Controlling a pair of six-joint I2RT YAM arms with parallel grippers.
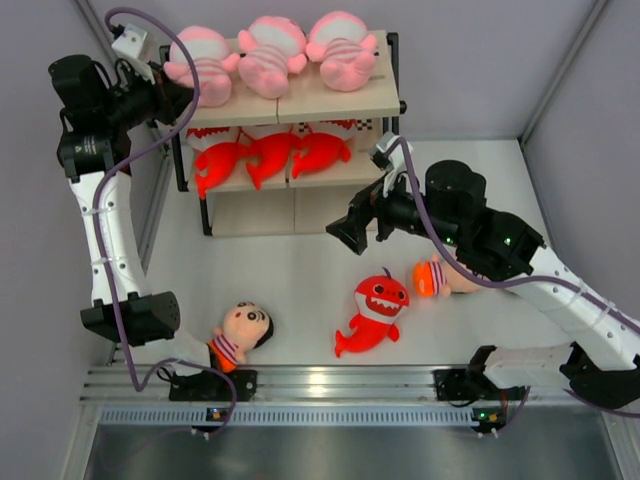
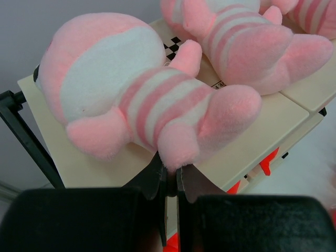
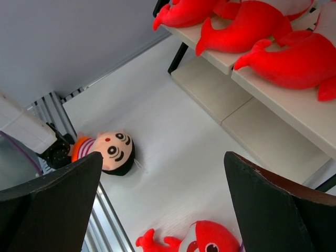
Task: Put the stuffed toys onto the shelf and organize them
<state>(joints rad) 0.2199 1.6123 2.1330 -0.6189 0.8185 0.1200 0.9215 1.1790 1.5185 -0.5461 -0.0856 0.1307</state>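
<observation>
The right gripper lowers and draws back onto the loose shark's toothy mouth (image 1: 383, 303) next, since the loose shark lies below on the tabletop, nearer my base.
The shelf (image 1: 385, 100) stands at the back. Three pink striped babies lie on its top board; three red sharks (image 1: 270, 155) lie on the middle board. My left gripper (image 1: 178, 100) is at the top board's left end. In the left wrist view it (image 2: 171, 176) is shut on a leg of the leftmost pink baby (image 2: 121, 84), which rests on the board. My right gripper (image 1: 345, 232) hovers open and empty in front of the shelf, wide open in its wrist view (image 3: 163, 157). A shark (image 1: 372, 312) and two boys (image 1: 243, 330) (image 1: 440, 277) lie on the table.
In the right wrist view the boy (image 3: 107, 152) lies near the left arm's base and the loose shark (image 3: 210, 239) lies below the jaws. The shelf's bottom board (image 3: 252, 121) is bare. Grey walls close in both sides. A metal rail (image 1: 320, 385) runs along the near edge.
</observation>
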